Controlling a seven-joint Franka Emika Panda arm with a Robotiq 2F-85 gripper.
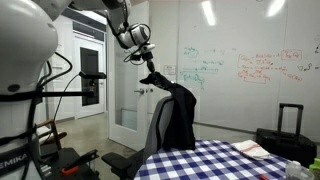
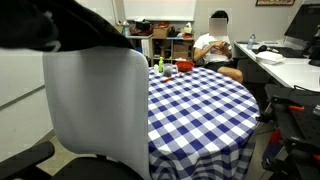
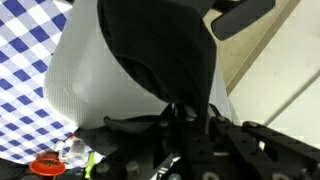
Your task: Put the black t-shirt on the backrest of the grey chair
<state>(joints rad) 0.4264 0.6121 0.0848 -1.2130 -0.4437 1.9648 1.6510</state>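
Note:
The rest of the shirt already hangs over the top of the backrest, so I need to lower my gripper next along the backrest's seat side [image 2: 97, 98] [image 3: 88, 78] below and let go of the held shirt end.
My gripper [image 1: 147, 63] is shut on the black t-shirt [image 1: 178, 112] and holds it up above the grey chair [image 1: 156, 132]. The shirt hangs down from the jaws over the top and back of the chair's backrest. In an exterior view the grey backrest [image 2: 98, 105] fills the foreground, with the black shirt [image 2: 60, 30] across its top edge. In the wrist view the shirt [image 3: 160, 45] hangs from my jaws [image 3: 185, 112] over the pale backrest [image 3: 85, 75].
A round table with a blue-and-white checked cloth [image 2: 195, 100] stands beside the chair, with small items [image 2: 170, 67] on it. A seated person [image 2: 216, 50] is beyond the table. A whiteboard wall [image 1: 240, 70], black suitcase [image 1: 290, 125] and desks surround the area.

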